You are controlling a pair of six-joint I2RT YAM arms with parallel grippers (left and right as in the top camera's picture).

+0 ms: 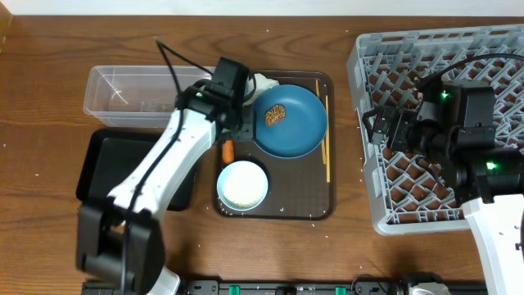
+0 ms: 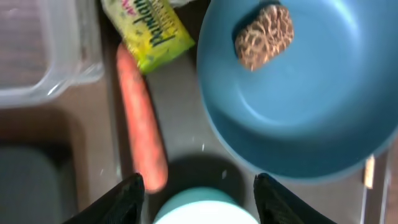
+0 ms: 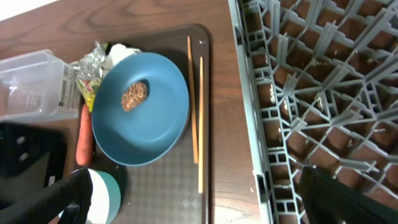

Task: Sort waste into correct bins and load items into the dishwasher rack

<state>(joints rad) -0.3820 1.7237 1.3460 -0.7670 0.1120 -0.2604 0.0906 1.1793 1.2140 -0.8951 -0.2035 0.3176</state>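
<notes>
My left gripper is to go down and over toward the dark blue plate (image 1: pixel 299 127) next, onto the plate's rim beside the carrot (image 1: pixel 228 150), because the plate still has a brown food scrap on it.
My left gripper (image 1: pixel 240 131) (image 2: pixel 199 194) is open and empty, hovering over the left part of the brown serving tray (image 1: pixel 315 201). Below it lie an orange carrot (image 2: pixel 143 124) (image 1: pixel 228 150), a yellow-green wrapper (image 2: pixel 149 31) and the white bowl (image 2: pixel 199 210) (image 1: pixel 242 184). The dark blue plate (image 1: pixel 299 127) (image 2: pixel 311 106) holds a brown food scrap (image 2: pixel 264 37) (image 1: pixel 276 115). Chopsticks (image 1: pixel 326 143) (image 3: pixel 194 99) lie right of the plate. Foil (image 3: pixel 87 62) and tissue (image 3: pixel 121 53) sit at the tray's far left corner. My right gripper (image 1: pixel 378 127) (image 3: pixel 205 199) is open and empty over the left edge of the dishwasher rack (image 1: pixel 442 49) (image 3: pixel 317 93).
The clear tub (image 1: pixel 131 94) (image 3: pixel 31 84) stands left of the serving tray, and the black tray (image 1: pixel 102 164) (image 3: pixel 25 162) lies in front of it. My left arm crosses above the black tray. The grey rack fills the right side.
</notes>
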